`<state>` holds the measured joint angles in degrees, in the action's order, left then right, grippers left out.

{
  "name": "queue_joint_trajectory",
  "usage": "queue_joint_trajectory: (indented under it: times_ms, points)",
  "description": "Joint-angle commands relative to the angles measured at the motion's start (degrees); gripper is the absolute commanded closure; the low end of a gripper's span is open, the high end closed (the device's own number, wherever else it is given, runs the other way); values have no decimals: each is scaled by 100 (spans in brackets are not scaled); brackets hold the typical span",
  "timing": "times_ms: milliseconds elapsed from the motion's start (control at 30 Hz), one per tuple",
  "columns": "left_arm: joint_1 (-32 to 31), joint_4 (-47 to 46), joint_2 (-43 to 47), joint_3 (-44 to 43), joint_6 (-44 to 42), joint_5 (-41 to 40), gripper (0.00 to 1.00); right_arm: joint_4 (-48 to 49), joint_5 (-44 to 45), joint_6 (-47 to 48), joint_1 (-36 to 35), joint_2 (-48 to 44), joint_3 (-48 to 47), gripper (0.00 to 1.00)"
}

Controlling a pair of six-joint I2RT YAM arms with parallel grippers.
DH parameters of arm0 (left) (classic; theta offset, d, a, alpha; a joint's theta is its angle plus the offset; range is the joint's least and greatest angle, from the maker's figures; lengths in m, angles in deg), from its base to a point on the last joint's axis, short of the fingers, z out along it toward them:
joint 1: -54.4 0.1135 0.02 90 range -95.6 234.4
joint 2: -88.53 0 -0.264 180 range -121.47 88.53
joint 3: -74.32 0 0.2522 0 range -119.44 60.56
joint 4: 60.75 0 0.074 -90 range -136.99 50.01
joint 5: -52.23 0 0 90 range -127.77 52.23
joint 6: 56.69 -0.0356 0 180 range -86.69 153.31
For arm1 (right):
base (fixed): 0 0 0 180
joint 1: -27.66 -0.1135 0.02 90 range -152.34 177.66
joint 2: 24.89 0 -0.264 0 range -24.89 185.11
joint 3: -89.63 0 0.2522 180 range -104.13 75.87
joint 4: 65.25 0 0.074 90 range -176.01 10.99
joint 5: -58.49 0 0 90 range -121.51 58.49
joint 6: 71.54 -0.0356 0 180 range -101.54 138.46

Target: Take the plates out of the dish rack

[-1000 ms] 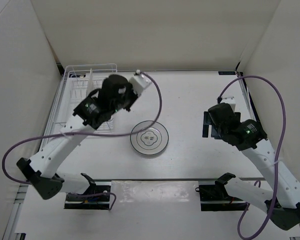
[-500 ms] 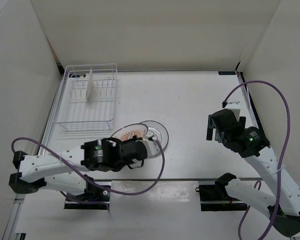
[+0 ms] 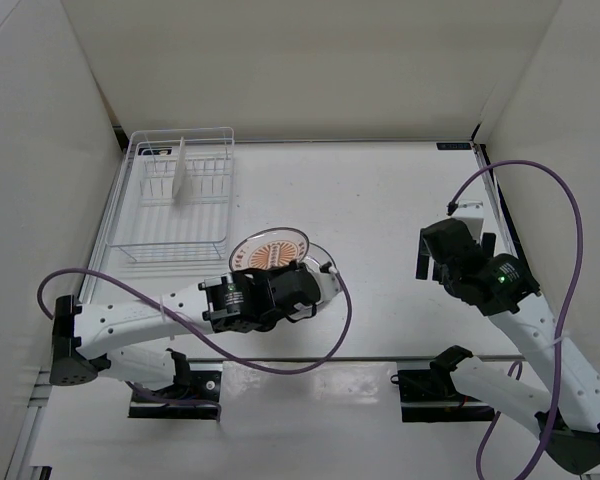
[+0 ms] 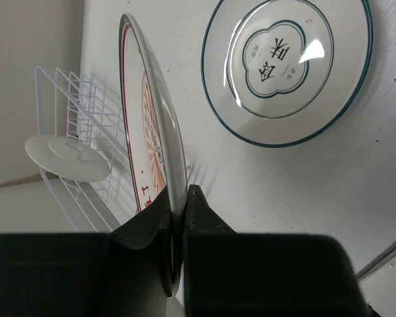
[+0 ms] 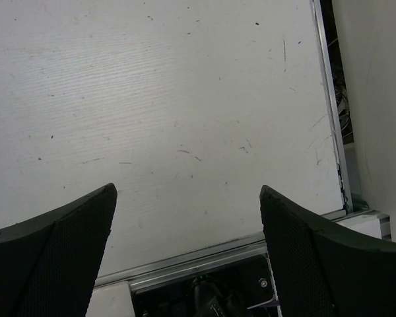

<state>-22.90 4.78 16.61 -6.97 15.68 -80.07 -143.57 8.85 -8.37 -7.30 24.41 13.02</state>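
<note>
Next, the left gripper moves back and down onto empty table between the rack (image 3: 175, 205) and the table's front edge. This is because the ringed plate (image 3: 323, 275) lies partly under the orange-patterned plate.
My left gripper (image 3: 278, 270) is shut on the rim of the orange-patterned plate (image 3: 271, 249), holding it tilted beside and partly over the white-grey ringed plate (image 3: 323, 275), which lies flat on the table. In the left wrist view the held plate (image 4: 153, 125) stands edge-on between my fingers (image 4: 201, 208), with the ringed plate (image 4: 287, 63) to the upper right. The white wire dish rack (image 3: 175, 205) stands at the back left and holds one upright plate (image 3: 182, 170); the rack (image 4: 92, 125) and that plate (image 4: 66, 155) also show in the left wrist view. My right gripper (image 3: 450, 242) is open and empty at the right.
White walls enclose the table on the left, back and right. The metal front edge rail (image 5: 204, 257) shows under my right gripper (image 5: 188, 191). A purple cable (image 3: 330, 330) loops from the left arm near the front edge.
The left arm has carried the orange-patterned plate from the rack to the front middle, then a little back and right, partly over the ringed plate. The right arm has barely moved.
</note>
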Motion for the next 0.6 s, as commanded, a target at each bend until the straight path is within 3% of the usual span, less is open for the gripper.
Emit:
queue_joint_trajectory:
  times_ms: [0,100,400,567]
  points:
    - [180,-265,152,-68,-57,169,100,-66,323,-68,-11,-104,27,10]
    - [66,383,231,-68,443,249,100,4,350,-24,-2,-157,115,10]
    - [-1102,1617,643,441,2526,406,100,109,245,-59,-2,-219,334,10]
    - [-1638,2424,504,591,3544,-22,100,180,218,-112,-20,-385,615,10]
